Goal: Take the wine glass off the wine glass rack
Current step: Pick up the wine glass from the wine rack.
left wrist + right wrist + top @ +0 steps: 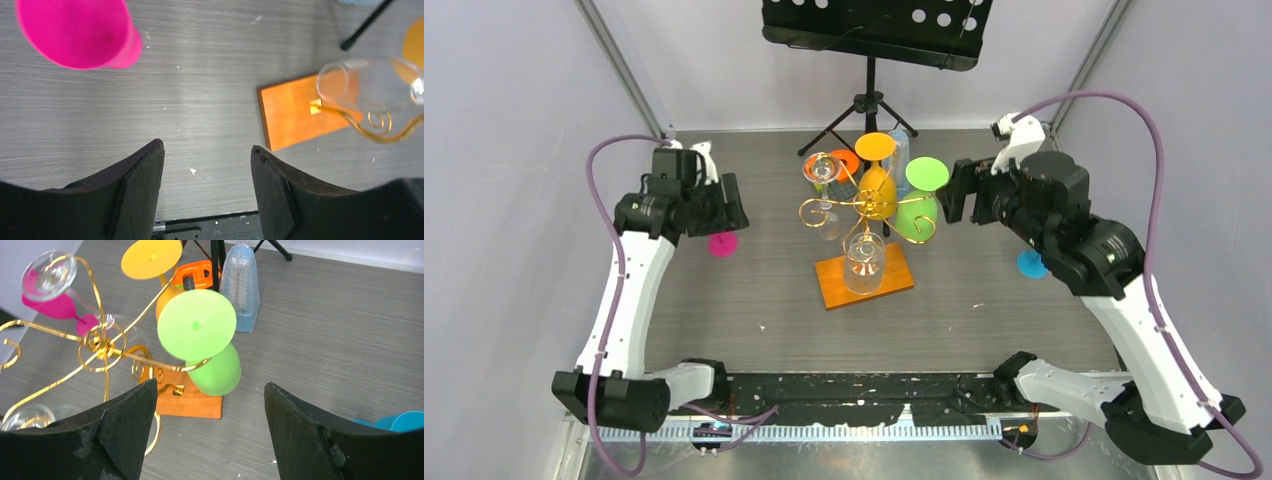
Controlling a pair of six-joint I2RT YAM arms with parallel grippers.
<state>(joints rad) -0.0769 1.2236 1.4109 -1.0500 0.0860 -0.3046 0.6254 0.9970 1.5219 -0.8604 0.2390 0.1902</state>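
Observation:
My right gripper will tilt and move left in the top view to close on the foot's rim (942, 175) (230, 324), since the green glass's foot juts past its gold arm.
The wine glass rack (861, 205), gold wire arms on an orange base (894, 282), stands mid-table. Upside down on it hang a green wine glass (919, 205), a yellow one (877, 185) and clear ones (864, 262). My right gripper (959, 190) is open just right of the green glass (215, 372), whose round foot (196, 325) rests on a gold arm; nothing is between its fingers (135, 410). My left gripper (734, 205) is open and empty left of the rack. The left wrist view has the base (295, 112) and a clear glass (360, 85).
A pink glass (722, 244) stands on the table by the left gripper, also seen as the pink glass (80, 30). A blue glass (1030, 263) sits under the right arm. Behind the rack are a black music stand (871, 30), an orange object (197, 275) and a clear ribbed case (241, 287).

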